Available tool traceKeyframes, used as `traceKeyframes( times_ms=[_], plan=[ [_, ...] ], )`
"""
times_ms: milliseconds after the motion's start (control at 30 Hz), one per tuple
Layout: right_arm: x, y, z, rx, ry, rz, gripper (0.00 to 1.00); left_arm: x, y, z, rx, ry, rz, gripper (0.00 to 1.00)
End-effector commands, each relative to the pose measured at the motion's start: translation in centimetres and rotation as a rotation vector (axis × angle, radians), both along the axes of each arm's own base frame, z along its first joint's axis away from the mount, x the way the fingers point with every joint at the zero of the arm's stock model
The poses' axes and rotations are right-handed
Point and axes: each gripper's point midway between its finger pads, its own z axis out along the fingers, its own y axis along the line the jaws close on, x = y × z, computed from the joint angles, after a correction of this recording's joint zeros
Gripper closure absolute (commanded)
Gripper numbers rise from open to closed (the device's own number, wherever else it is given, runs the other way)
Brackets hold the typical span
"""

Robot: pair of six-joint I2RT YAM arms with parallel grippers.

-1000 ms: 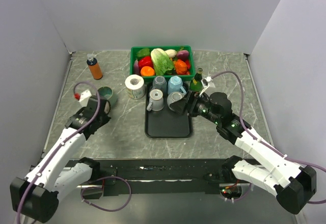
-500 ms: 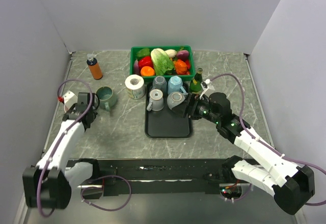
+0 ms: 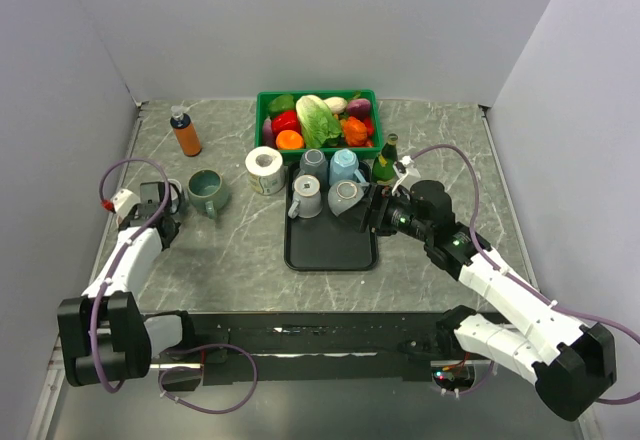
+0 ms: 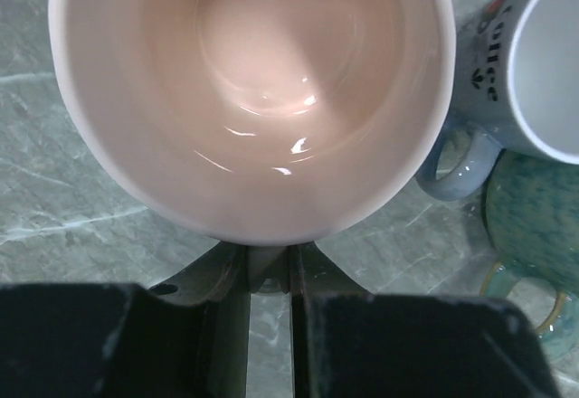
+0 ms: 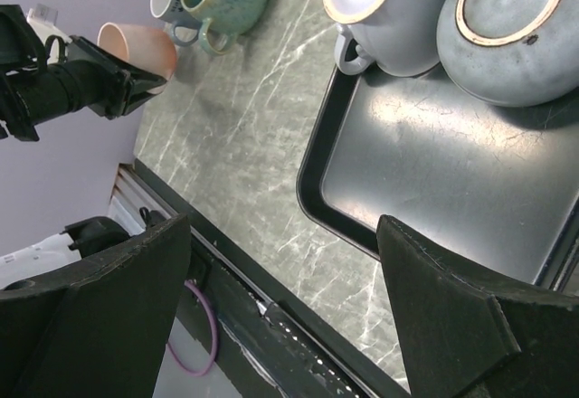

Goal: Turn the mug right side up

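Observation:
My left gripper is above the tabletop beside the white-and-blue mug [image 4: 534, 63], and the pink mug's opening faces up. I should move this gripper down toward the tabletop and let go of the pink mug's handle.
My left gripper [image 4: 267, 271] is shut on the handle of a pink mug [image 4: 253, 99], whose open mouth faces the wrist camera. It is held at the table's left side [image 3: 158, 210] and also shows in the right wrist view [image 5: 136, 50]. A white-and-blue mug [image 4: 534, 63] and a green mug [image 3: 208, 190] stand upright just beside it. My right gripper [image 5: 285, 317] is open and empty over the black tray [image 3: 330, 250], next to a bottom-up grey mug [image 5: 511, 32] and a bottom-up white mug [image 5: 380, 4].
Two more mugs, grey [image 3: 313, 163] and blue [image 3: 345, 166], sit at the tray's far end. A green basket [image 3: 262, 110] of vegetables, a paper roll [image 3: 265, 168], an orange bottle [image 3: 186, 132] and a dark green bottle [image 3: 386, 158] stand behind.
My left arm has swung left, away from the green mug, carrying the pink mug toward the table's left edge. The right gripper has barely moved.

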Motion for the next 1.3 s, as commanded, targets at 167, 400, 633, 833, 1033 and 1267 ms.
traceKeyframes(
  times_ms=[167,400,633,833,1033,1267],
  plan=[
    [0.4,-0.3,0.5,-0.027,-0.009,0.007,0.10,3.4,1.3,1.1,-0.038,-0.112,0.005,0.99],
    [0.5,-0.4,-0.2,-0.053,0.031,0.005,0.09,4.2,1.9,0.5,-0.096,-0.108,-0.002,0.93],
    [0.8,-0.2,-1.1,-0.067,0.071,0.006,0.08,4.5,1.4,0.4,-0.123,-0.097,-0.040,0.64],
    [1.0,-0.3,-1.2,-0.076,0.079,0.001,0.08,4.6,1.0,1.1,-0.140,-0.103,-0.061,0.47],
    [1.4,-0.9,-1.8,-0.125,0.092,-0.023,0.07,3.4,0.8,2.0,-0.130,-0.106,-0.061,0.23],
    [2.0,-1.7,-2.5,-0.188,0.091,-0.053,0.05,1.7,-2.0,5.9,-0.183,-0.173,-0.192,0.01]
  ],
)
